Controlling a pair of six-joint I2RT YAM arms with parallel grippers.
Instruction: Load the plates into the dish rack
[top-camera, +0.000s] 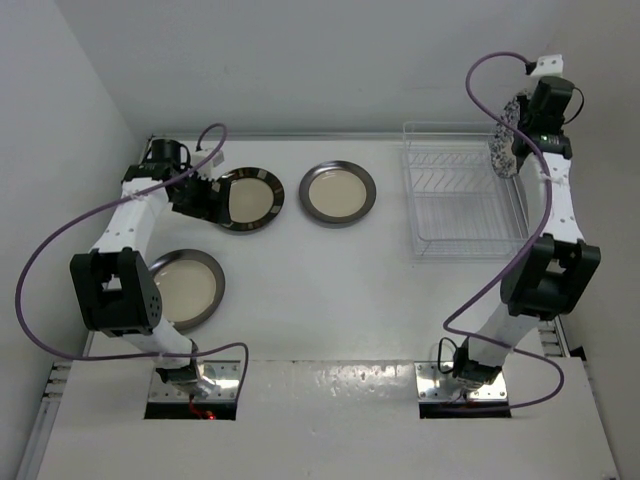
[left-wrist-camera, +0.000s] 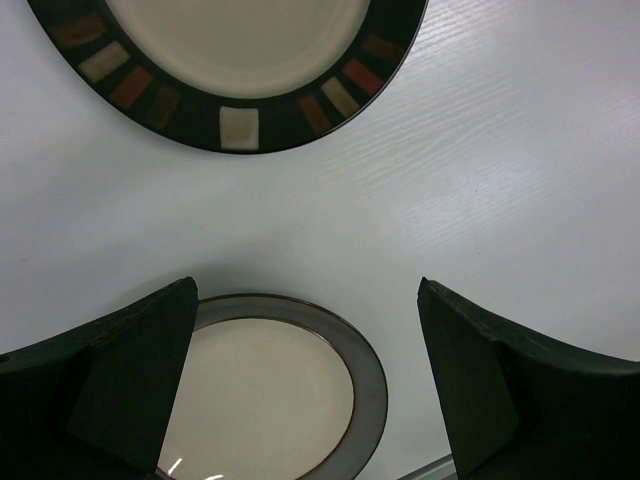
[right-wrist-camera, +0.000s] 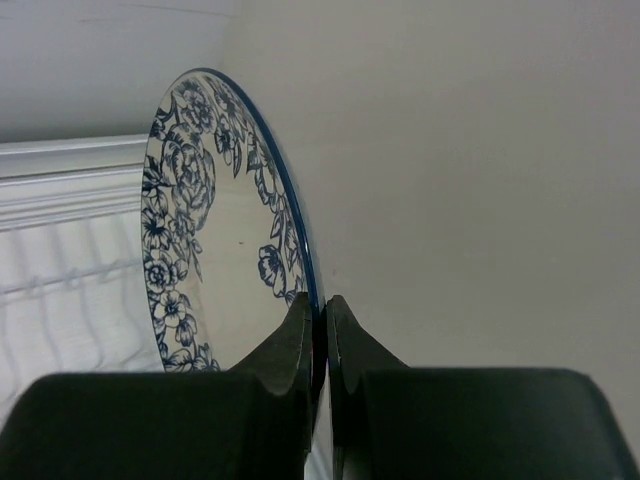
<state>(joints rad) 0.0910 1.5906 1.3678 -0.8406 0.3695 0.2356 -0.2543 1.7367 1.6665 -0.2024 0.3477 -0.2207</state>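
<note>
Next, my right gripper goes down to the left in the top view and releases the plate, as the rack's far corner lies below it on that side.
Three plates lie flat on the table: a dark brown striped-rim plate, a silvery-rimmed plate in the middle, and another silvery-rimmed plate near the left arm. My left gripper hovers open at the dark plate's left edge, holding nothing. My right gripper is shut on the rim of the white plate with blue flowers. It holds that plate on edge above the far right corner of the dish rack, which has no plates in it.
White walls stand close on the left, back and right. The right arm's purple cable loops above the rack. The left arm's elbow partly covers the nearest plate.
</note>
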